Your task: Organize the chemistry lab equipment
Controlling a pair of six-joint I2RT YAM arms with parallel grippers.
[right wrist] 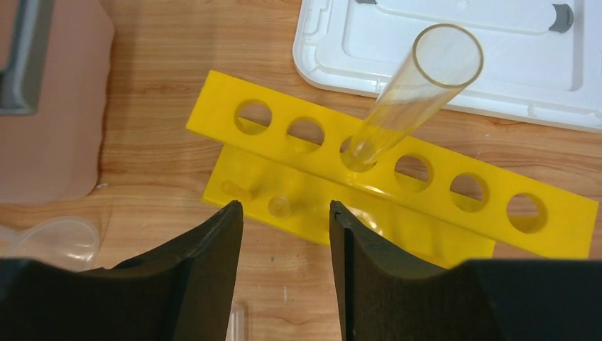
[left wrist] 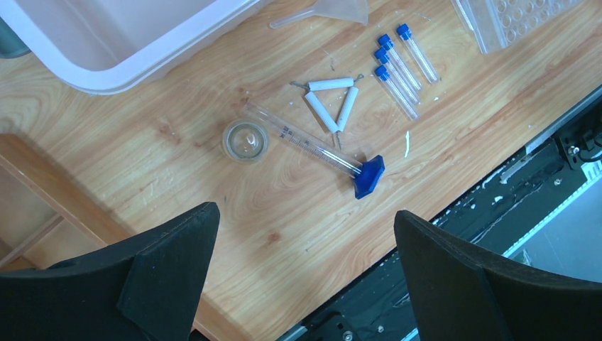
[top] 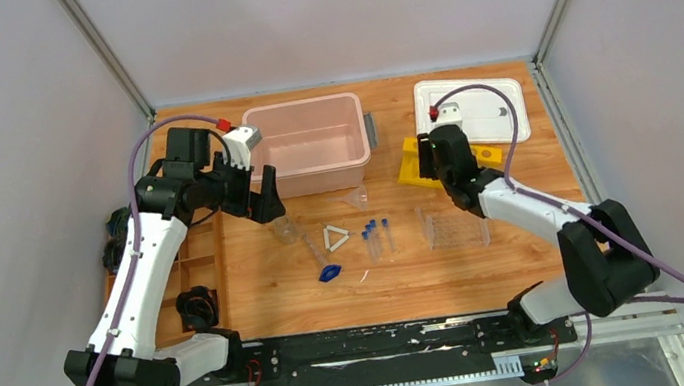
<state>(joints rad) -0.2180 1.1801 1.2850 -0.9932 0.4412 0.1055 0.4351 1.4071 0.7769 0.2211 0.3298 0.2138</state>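
Observation:
A clear tube lies loose on the tabletop beside the clear rack, so I will pull my right gripper back and lower it onto the tube's far end [top: 419, 212] [right wrist: 238, 317].
Several blue-capped tubes [top: 374, 237] lie mid-table, also in the left wrist view [left wrist: 399, 65]. Left of them lie the white triangle [top: 335, 237] [left wrist: 332, 103], a clear measuring cylinder with a blue foot [top: 329, 274] [left wrist: 369, 176], a small clear beaker [top: 283, 228] [left wrist: 245, 141] and a funnel [top: 356, 198] [left wrist: 341, 10]. The clear rack [top: 451, 226] sits to the right. The yellow rack [right wrist: 387, 174] holds one large clear tube [right wrist: 415, 92]. My left gripper [top: 258, 200] is open, above the beaker area. My right gripper [right wrist: 285, 209] is open, empty, just in front of the yellow rack [top: 412, 165].
A pink bin [top: 309, 144] stands at the back centre, its rim also in the left wrist view [left wrist: 142, 60]. A white lid [top: 473, 109] [right wrist: 497, 64] lies at the back right. A wooden compartment tray [top: 198, 259] sits at the left edge.

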